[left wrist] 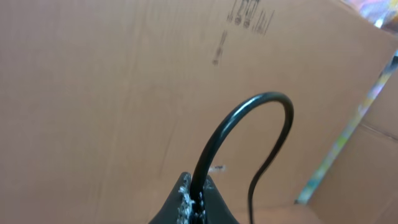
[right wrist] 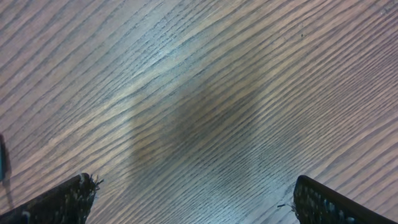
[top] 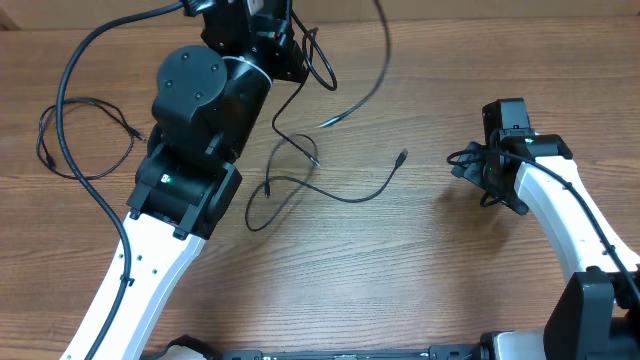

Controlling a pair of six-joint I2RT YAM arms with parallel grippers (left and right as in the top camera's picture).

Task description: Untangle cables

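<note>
I will tilt my left gripper's fingers down, lower the thin black cable back toward the loose loops in the middle of the table and let go of it.
My left gripper is raised at the table's far edge and is shut on a thin black cable, which arcs up out of the jaws and drops back down. In the overhead view this cable loops beside the gripper. A second cable lies in loose loops mid-table, one plug end pointing right. A silver-tipped cable curves in from the far edge. Another cable loops at the left. My right gripper is open and empty over bare wood.
A cardboard box wall fills the background behind the left gripper. The wooden table shows bare at the front and right. The left arm's bulky black body covers part of the table's left middle.
</note>
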